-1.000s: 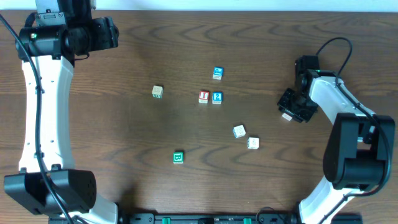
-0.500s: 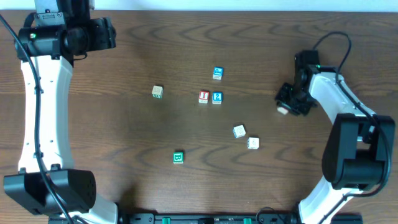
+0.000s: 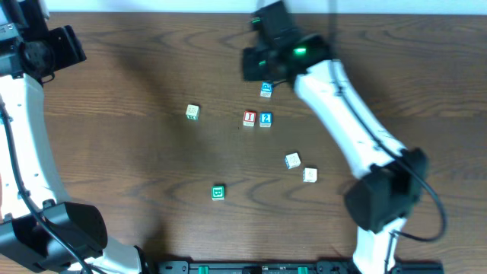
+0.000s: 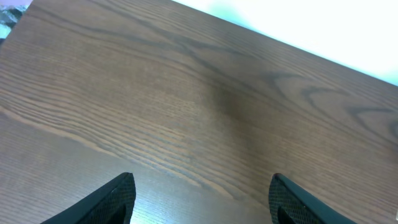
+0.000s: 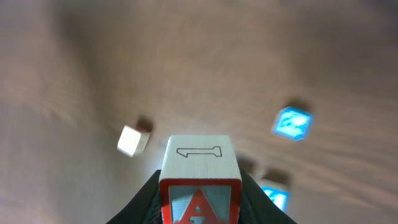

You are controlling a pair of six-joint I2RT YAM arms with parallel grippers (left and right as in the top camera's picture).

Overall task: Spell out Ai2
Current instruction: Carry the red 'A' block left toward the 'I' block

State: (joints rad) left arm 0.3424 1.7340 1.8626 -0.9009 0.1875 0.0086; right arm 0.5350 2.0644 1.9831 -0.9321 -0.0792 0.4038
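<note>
Bare wood lies below and back by the I's open side, so my right gripper will next move the A back and down and release it as first letter.
My right gripper (image 5: 200,198) is shut on a wooden block (image 5: 199,163) with a red letter A on its front face and a 1 on top. In the overhead view this gripper (image 3: 256,65) hangs over the back middle of the table, just behind a blue block (image 3: 265,89). A red I block (image 3: 249,119) and a blue 2 block (image 3: 265,119) sit side by side, not quite touching, at the centre. My left gripper (image 4: 202,186) is open and empty over bare wood at the far left.
A cream block (image 3: 192,112) lies left of the pair and also shows in the right wrist view (image 5: 133,140). A green block (image 3: 218,192) sits near the front. Two white blocks (image 3: 292,160) (image 3: 310,175) lie right of centre.
My right arm has swung from the table's right side to the back middle, carrying the A block. My left arm has shifted left.
</note>
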